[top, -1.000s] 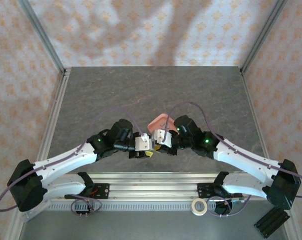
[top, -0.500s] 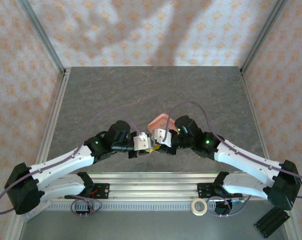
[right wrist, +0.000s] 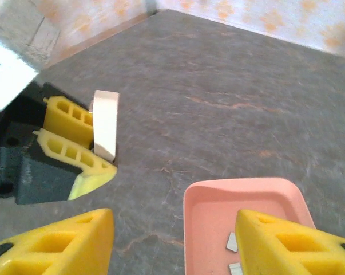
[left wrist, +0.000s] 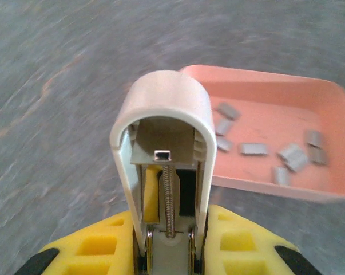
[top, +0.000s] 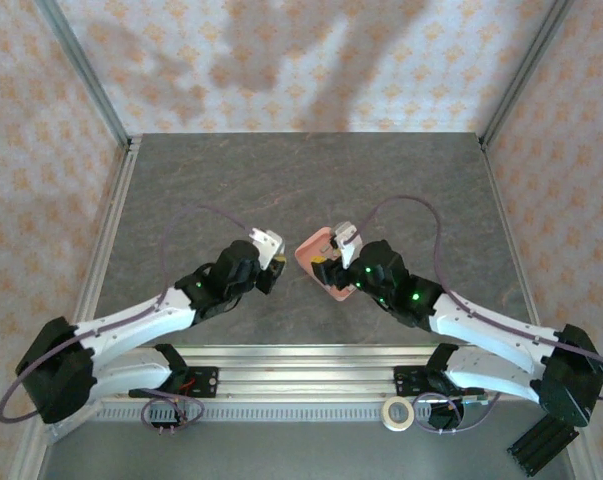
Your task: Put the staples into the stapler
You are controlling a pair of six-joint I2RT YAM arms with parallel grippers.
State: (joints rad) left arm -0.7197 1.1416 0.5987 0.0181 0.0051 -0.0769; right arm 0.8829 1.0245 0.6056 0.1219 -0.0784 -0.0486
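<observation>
My left gripper carries the stapler [left wrist: 163, 143] outward next, lowers it onto the bare tabletop beside the salmon-pink tray and releases it, since that tabletop lies outward and below.
My left gripper [left wrist: 169, 226] is shut on the stapler [left wrist: 163, 143]. The stapler stands up between the yellow fingers, its pale cover hinged open with the spring and metal channel showing. Just to its right lies the salmon-pink tray [left wrist: 264, 80] with several loose grey staples [left wrist: 253, 149] in it. From above, the left gripper [top: 278, 262] sits just left of the tray [top: 309, 250] and my right gripper [top: 326, 272] hangs over it. The right gripper [right wrist: 175, 246] is open with nothing between its fingers. Its right finger [right wrist: 292, 246] covers part of the tray [right wrist: 218, 217], beside two staples [right wrist: 232, 242]. The held stapler [right wrist: 105, 123] shows at left.
The dark stone tabletop [top: 301, 180] stretches back to the patterned walls, with metal frame posts at the corners. A roll of tape [top: 398, 412] lies on the near rail beside the arm bases, and a black block [top: 541, 445] on the grey surface in front of it.
The grippers were together near the front edge. The right gripper has opened and drawn back over the tray. The left has shut on the stapler and carried it back and left.
</observation>
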